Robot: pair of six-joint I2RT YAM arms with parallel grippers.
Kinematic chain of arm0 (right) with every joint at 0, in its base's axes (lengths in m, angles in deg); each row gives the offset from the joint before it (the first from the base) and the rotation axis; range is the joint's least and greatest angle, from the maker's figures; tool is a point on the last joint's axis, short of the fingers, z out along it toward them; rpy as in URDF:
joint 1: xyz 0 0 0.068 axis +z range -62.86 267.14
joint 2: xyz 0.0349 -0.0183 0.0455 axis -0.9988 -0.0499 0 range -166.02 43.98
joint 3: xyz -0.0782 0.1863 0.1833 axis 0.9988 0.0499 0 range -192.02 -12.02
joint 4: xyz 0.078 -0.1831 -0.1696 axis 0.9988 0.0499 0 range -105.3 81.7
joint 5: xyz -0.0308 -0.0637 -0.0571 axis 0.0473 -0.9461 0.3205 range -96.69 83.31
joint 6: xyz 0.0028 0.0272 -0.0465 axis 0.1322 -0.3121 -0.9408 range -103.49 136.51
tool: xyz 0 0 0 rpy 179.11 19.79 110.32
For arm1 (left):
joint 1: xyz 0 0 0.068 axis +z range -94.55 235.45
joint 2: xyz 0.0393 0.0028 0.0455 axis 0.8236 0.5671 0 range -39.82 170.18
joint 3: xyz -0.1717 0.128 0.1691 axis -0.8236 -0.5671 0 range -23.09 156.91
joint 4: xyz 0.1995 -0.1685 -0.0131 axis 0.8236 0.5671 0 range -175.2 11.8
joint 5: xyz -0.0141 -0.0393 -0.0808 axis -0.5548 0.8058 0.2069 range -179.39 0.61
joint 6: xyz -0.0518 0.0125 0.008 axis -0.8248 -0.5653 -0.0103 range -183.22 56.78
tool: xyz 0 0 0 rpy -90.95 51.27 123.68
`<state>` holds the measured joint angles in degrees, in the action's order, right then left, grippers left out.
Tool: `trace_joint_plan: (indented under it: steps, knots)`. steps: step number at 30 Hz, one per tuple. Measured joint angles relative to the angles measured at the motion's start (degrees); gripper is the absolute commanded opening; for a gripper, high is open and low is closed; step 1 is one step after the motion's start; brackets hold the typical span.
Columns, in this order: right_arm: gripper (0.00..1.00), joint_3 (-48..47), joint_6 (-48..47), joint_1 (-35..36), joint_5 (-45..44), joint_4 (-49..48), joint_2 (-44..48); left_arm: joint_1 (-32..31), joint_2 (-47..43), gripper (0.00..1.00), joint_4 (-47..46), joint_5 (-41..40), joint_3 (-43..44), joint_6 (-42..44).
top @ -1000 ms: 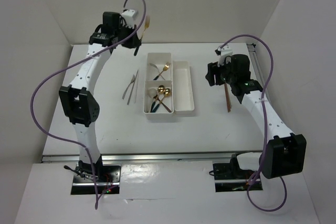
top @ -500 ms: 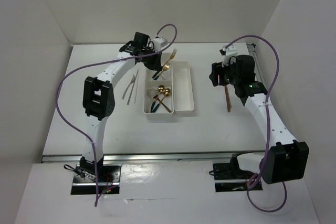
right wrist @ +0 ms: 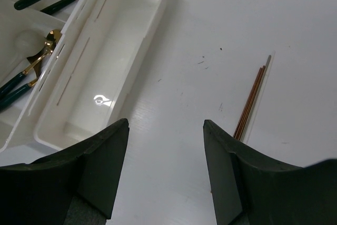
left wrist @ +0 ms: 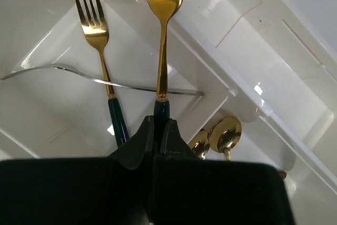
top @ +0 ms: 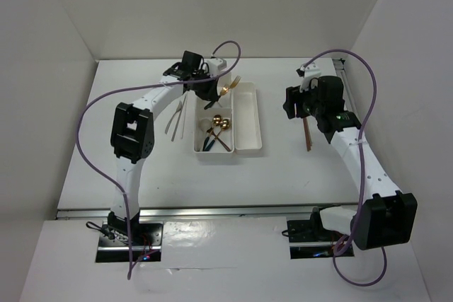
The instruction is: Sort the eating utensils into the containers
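Note:
My left gripper shifts away from the narrow tray (top: 248,114) and opens over the far compartment next, as the fork's teeth reach the rim.
My left gripper (top: 211,91) (left wrist: 158,125) is shut on the dark green handle of a gold fork (left wrist: 163,35). The fork's tines point out over the far compartment of the wide white tray (top: 199,124). Another gold fork (left wrist: 97,30) and a silver fork (left wrist: 105,80) lie in that compartment. Gold spoons (left wrist: 225,134) lie in the near compartment. The long narrow tray (top: 248,114) (right wrist: 113,51) beside it holds nothing. My right gripper (top: 301,102) (right wrist: 166,130) hangs open over bare table, between the narrow tray and brown chopsticks (right wrist: 250,104) (top: 307,136).
Silver utensils (top: 177,117) lie on the table just left of the wide tray. White walls close in the table at the back and on both sides. Purple cables loop above both arms.
My left arm has come down to the wide tray's far compartment, carrying the gold fork. The right arm has barely shifted.

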<state>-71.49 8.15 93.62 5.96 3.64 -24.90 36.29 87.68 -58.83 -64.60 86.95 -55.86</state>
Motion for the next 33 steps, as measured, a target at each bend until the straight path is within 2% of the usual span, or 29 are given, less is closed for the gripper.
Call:
trace_joint_plan:
  steps: [16, 17, 18, 19, 22, 27, 33]
  knots:
    - [0.66, 0.7, 0.2, 0.0, 0.0, 0.4, 0.1, 1.9, -0.1, 0.02, -2.5, -5.9, -1.7, -1.5]
    - [0.68, 0.7, 0.2, 0.0, 0.0, 0.4, 0.1, 1.9, -0.1, 0.10, -2.5, -6.2, -1.7, -1.5]
    - [0.74, 0.7, 0.2, 0.0, 0.0, 0.4, 0.2, 1.9, 0.0, 0.28, -2.4, -6.6, -1.7, -1.6]
    - [0.74, 0.9, 0.3, 0.0, 0.0, 0.4, 0.3, 1.9, 0.0, 0.39, -2.4, -7.1, -1.7, -1.7]
    - [0.75, 1.1, 0.3, 0.0, -0.2, 0.5, 0.4, 1.7, 0.0, 0.61, -2.3, -8.3, -1.6, -1.8]
    - [0.74, 2.6, -0.3, 0.0, -1.1, 0.4, 0.7, 1.7, -0.9, 0.66, -4.4, -8.4, -3.1, -3.6]
    - [0.59, 5.6, -2.2, -0.3, -3.2, -0.5, 0.7, 1.7, -8.9, 0.66, -4.6, -8.2, -6.8, -9.4]
